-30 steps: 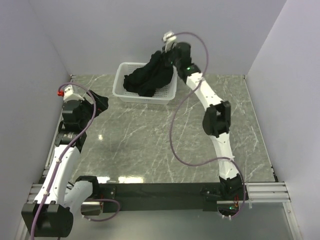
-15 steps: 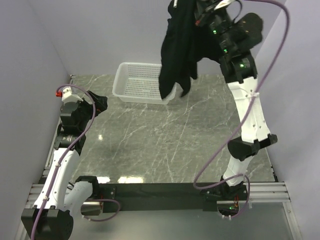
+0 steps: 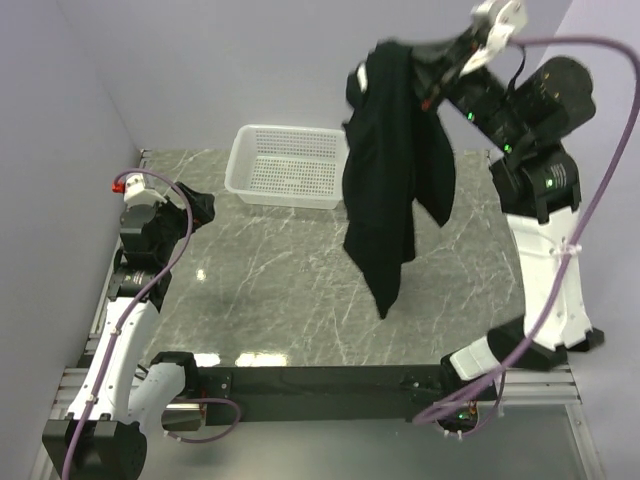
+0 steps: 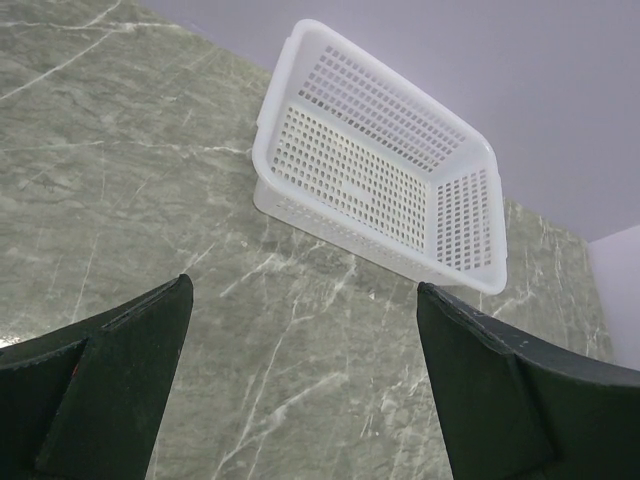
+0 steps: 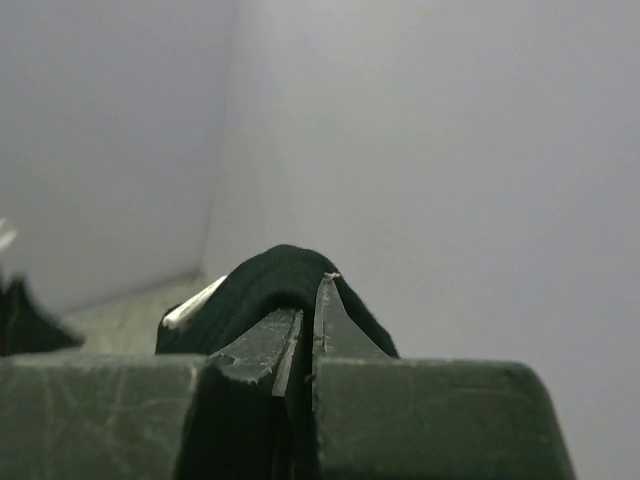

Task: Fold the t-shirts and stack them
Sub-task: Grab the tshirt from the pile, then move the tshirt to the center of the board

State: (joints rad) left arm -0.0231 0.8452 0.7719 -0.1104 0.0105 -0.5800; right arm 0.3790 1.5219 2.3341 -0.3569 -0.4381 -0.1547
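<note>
The left gripper needs to reach outward next and lower its open fingers astride the basket's closest short rim, which is bare of cloth and lies outward of and below that gripper.
A black t-shirt hangs bunched in the air over the right middle of the table, its lowest end well above the marble. My right gripper is raised high and shut on the shirt's top fold; in the right wrist view the black cloth bulges over the closed fingertips. My left gripper is open and empty at the left side of the table; its two dark fingers frame bare marble. The logo does not show.
A white plastic mesh basket stands empty at the back of the table, also in the left wrist view. Grey walls enclose the left, back and right. The grey marble tabletop lies below.
My right arm has lifted the black t-shirt out of the basket, swung it right and toward the front. The basket is now empty. The left arm has not moved.
</note>
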